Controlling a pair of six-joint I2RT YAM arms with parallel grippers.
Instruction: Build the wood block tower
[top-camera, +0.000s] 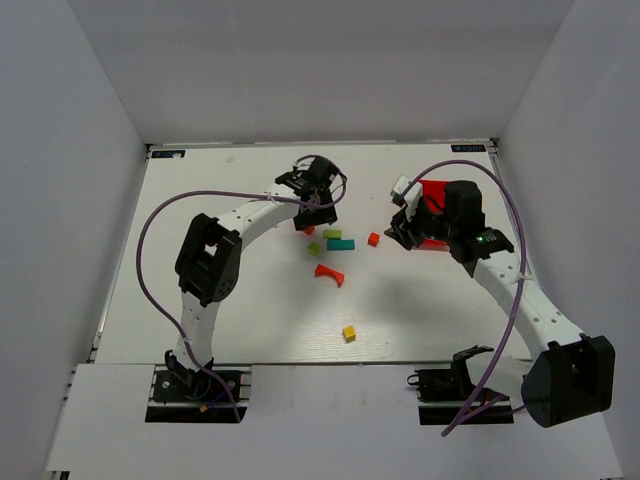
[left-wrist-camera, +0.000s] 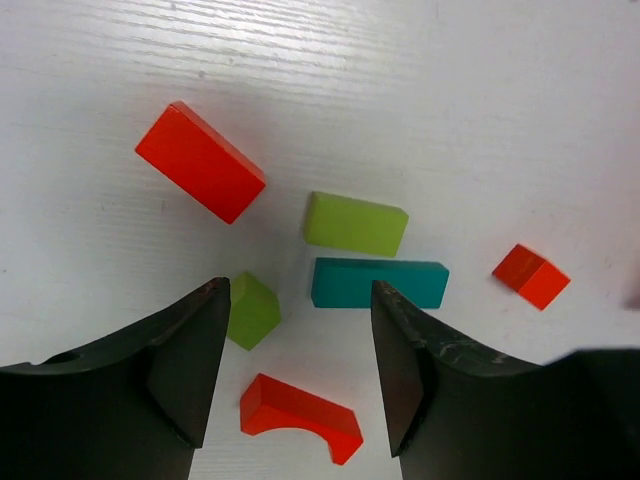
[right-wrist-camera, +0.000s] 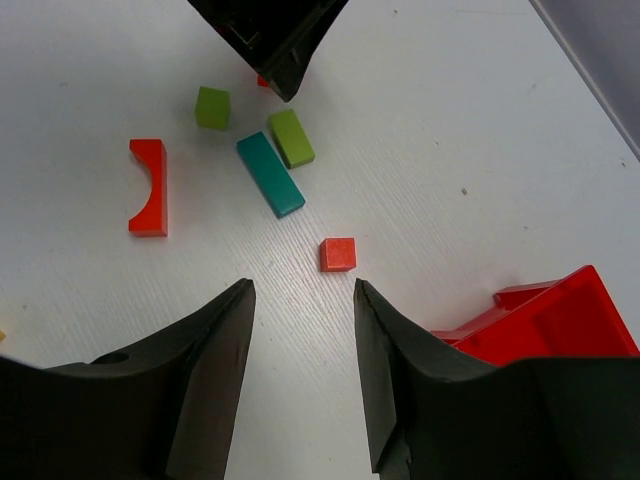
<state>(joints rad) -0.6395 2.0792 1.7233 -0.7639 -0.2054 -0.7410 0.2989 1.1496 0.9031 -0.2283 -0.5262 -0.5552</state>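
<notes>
The slanted red bar (top-camera: 309, 230) (left-wrist-camera: 201, 163) is below my left gripper and to its left in the wrist view. I will turn this gripper and bring it down and across onto the bar.
The blocks lie loose on the white table. In the left wrist view I see a red bar (left-wrist-camera: 200, 162), a green bar (left-wrist-camera: 356, 224), a teal bar (left-wrist-camera: 380, 284), a green cube (left-wrist-camera: 250, 310), a red arch (left-wrist-camera: 300, 415) and a small red cube (left-wrist-camera: 531, 276). A yellow cube (top-camera: 349, 333) sits apart, nearer the arms. My left gripper (left-wrist-camera: 298, 290) is open and empty, hovering above the green cube and the teal bar. My right gripper (right-wrist-camera: 302, 285) is open and empty, just short of the small red cube (right-wrist-camera: 338, 254).
A large red plastic bin (right-wrist-camera: 545, 320) lies tilted right beside my right gripper, also partly hidden behind it in the top view (top-camera: 434, 190). Grey walls enclose the table on three sides. The left gripper (right-wrist-camera: 275, 40) shows at the top of the right wrist view.
</notes>
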